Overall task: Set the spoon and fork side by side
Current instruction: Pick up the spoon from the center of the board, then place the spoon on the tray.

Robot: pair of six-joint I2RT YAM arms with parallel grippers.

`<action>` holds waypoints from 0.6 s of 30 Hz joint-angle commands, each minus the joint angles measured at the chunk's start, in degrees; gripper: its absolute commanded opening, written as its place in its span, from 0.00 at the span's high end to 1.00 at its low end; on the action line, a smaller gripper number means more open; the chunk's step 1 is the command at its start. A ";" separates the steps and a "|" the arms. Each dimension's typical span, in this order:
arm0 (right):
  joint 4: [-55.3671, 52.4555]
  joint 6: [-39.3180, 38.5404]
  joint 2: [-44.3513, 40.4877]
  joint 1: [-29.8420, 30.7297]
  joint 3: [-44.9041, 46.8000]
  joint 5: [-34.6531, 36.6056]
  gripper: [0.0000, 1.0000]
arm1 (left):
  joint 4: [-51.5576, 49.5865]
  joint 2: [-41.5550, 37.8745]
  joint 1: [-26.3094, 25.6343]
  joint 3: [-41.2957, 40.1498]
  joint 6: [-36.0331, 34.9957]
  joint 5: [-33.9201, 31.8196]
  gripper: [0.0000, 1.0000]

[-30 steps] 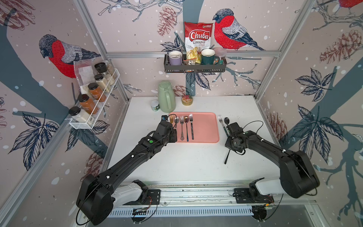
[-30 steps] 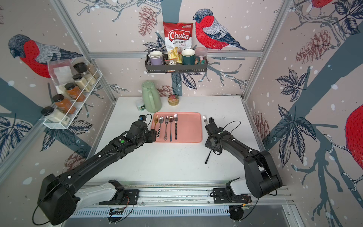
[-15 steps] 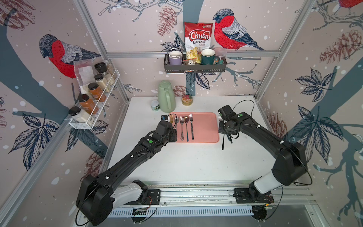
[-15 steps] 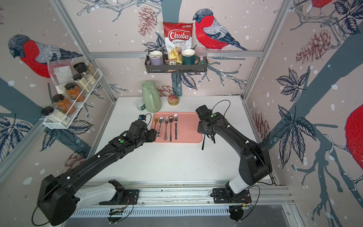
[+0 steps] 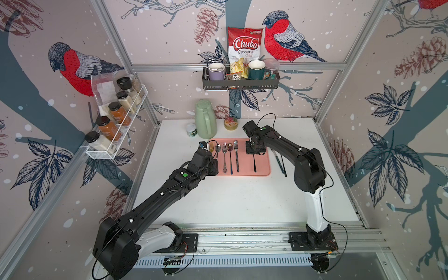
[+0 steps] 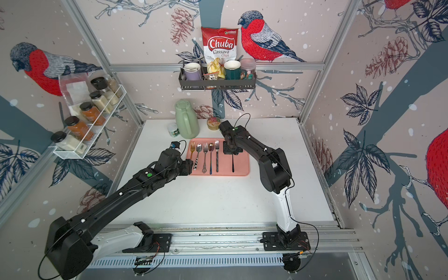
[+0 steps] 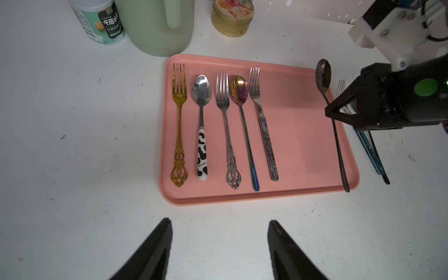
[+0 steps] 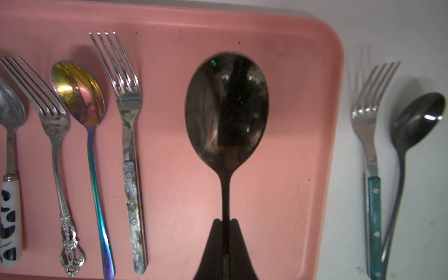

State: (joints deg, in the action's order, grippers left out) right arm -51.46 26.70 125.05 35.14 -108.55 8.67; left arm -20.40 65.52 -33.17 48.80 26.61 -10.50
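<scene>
My right gripper comes down toward the marbled-handle fork next and releases the black spoon on the bare strip beside it, since that fork ends the row.
A pink tray holds a row: gold fork, cow-patterned spoon, ornate silver fork, iridescent spoon and marbled-handle fork. My right gripper is shut on the thin handle of a black spoon. It holds the spoon over the tray's bare right part, parallel to the row. A teal-handled fork and another black spoon lie on the table right of the tray. My left gripper stands open and empty at the tray's near left corner.
Behind the tray stand a green jug, a small white jar and a gold tin. A wire spice rack hangs on the left wall. A black shelf with mugs hangs on the back wall.
My right gripper has carried the black spoon leftward, from the table right of the tray to above the tray's right part. The left arm has stayed put.
</scene>
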 commanded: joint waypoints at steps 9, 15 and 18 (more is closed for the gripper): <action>-2.07 3.29 10.86 0.43 -10.81 -1.64 0.94 | 0.77 1.94 0.32 0.34 -0.60 1.80 0.36; -2.02 6.26 15.42 1.63 -14.78 -2.69 0.94 | 0.74 2.95 0.37 0.34 -0.60 2.05 0.36; -1.98 7.41 16.84 1.89 -16.45 -2.83 0.94 | 0.65 2.78 0.40 0.35 -0.87 1.98 0.36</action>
State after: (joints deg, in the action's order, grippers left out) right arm -52.73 31.64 140.99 36.86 -123.57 6.00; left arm -20.12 68.36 -32.95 48.80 26.59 -8.97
